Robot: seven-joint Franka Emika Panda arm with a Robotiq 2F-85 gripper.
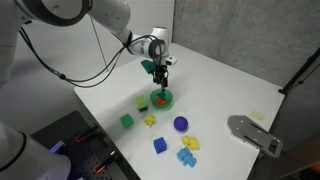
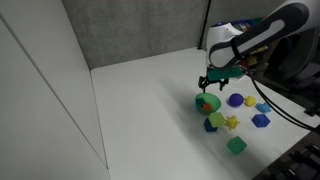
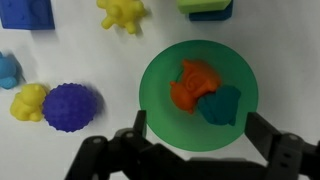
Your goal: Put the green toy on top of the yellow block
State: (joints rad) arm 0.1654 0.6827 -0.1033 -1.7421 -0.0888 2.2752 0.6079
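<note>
The green toy (image 3: 222, 104) is in the bowl below, and the orange toy crowds one side of it, so my gripper should move down onto its other side next, away from the orange toy.
The green toy (image 3: 222, 104), a dark teal-green chunky piece, lies in a round light-green bowl (image 3: 160, 70) beside an orange toy (image 3: 190, 82). My gripper (image 3: 200, 125) (image 1: 160, 78) (image 2: 218, 78) is open and empty, hovering above the bowl with a finger on each side of the bowl's near part. In both exterior views it hangs just over the bowl. A yellowish block (image 3: 198, 4) sits against a dark blue piece at the top edge of the wrist view, just beyond the bowl. It also shows in both exterior views (image 1: 143, 105) (image 2: 214, 119).
A purple spiky ball (image 3: 70, 106), a yellow star-like piece (image 3: 122, 12), a pale yellow piece (image 3: 28, 100) and a blue block (image 3: 25, 12) lie near the bowl. A bright green cube (image 1: 127, 121) and a blue cube (image 1: 160, 145) sit toward the table edge. A grey device (image 1: 255, 133) is further off.
</note>
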